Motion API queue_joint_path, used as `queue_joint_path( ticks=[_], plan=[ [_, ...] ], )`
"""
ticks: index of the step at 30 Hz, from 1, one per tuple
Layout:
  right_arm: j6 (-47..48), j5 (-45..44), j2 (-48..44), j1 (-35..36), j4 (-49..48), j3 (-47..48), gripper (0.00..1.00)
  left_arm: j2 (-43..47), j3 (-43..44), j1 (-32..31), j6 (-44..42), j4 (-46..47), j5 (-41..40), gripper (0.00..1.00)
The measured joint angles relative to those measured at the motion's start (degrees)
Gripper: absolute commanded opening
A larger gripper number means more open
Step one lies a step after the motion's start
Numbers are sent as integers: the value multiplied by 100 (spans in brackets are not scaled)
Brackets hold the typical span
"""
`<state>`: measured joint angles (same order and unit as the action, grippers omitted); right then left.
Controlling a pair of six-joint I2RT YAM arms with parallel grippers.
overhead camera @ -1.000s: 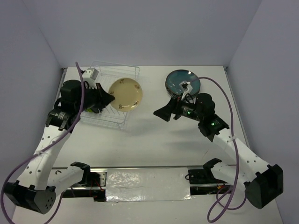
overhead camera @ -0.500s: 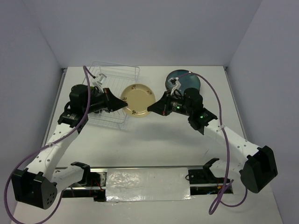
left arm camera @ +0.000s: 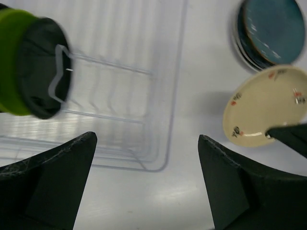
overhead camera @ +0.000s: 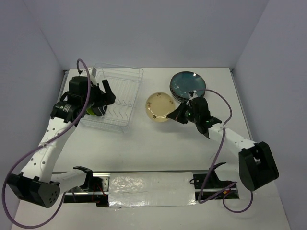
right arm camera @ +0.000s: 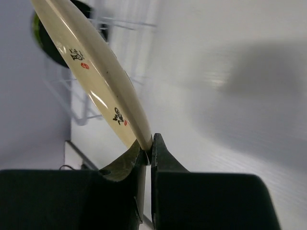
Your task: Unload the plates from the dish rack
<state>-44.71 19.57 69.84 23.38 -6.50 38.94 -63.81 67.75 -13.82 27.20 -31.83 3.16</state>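
My left gripper needs to turn and go down to the left in the top view, onto the dark plate's rim (overhead camera: 100, 110) (left arm camera: 38, 109), because that plate stands below it on that side.
A cream plate (overhead camera: 158, 106) with small red and black marks hangs tilted between the dish rack (overhead camera: 120, 91) and a stack of plates topped by a dark teal one (overhead camera: 188, 84). My right gripper (overhead camera: 173, 116) is shut on its rim. In the right wrist view the fingers (right arm camera: 149, 143) pinch the cream plate (right arm camera: 91, 67) edge-on. Over the rack's left part, my left gripper (overhead camera: 109, 96) stands open and holds nothing. The left wrist view puts its gripper (left arm camera: 146, 139) above the rack's corner (left arm camera: 172, 96), with the cream plate (left arm camera: 266, 105) and the teal stack (left arm camera: 273, 28) off to the right.
A green plate and a black plate stand in the rack's left part and show as a green and dark patch (overhead camera: 88, 110) under the left arm. White walls enclose the table at the back and on both sides. The arm bases and a rail line the near edge.
The left gripper has let go of the cream plate, opened and drawn back over the rack. The right gripper has shut on the plate's rim and carried it right.
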Motion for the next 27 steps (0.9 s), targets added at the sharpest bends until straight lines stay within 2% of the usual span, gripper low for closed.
queue_joint_path(
  ticks=[5,10,11,13,14,16,17,19,20,23,26,27],
  plan=[
    [9,13,769,-378,256,-326,0,-275,796,31,-208,-654,-1692,100],
    [245,260,1517,-522,332,-326,6,-678,938,136,-374,-929,-2472,99],
    [286,293,1635,-540,352,-326,9,-743,942,157,-431,-964,-2549,99],
    [339,428,1836,-595,385,-326,24,-879,942,199,-494,-1032,-2656,99],
    [387,468,1880,-619,389,-310,38,-931,942,214,-520,-1054,-2699,99],
    [450,448,1893,-664,446,-304,52,-1010,942,245,-619,-1064,-2739,98],
    [481,415,1891,-695,463,-304,63,-1047,942,254,-643,-1062,-2741,97],
    [490,367,1753,-739,468,-302,69,-1091,940,271,-739,-1051,-2741,95],
    [516,203,1600,-748,577,-304,81,-1102,940,280,-765,-1045,-2741,93],
    [540,-363,953,-772,1080,-304,83,-1128,927,313,-861,-1008,-2739,87],
    [573,-905,-74,-778,1611,-293,83,-1276,929,389,-960,-973,-2745,80],
    [605,-1058,-424,-776,1779,-264,83,-1375,935,407,-1016,-968,-2769,73]
  ],
)
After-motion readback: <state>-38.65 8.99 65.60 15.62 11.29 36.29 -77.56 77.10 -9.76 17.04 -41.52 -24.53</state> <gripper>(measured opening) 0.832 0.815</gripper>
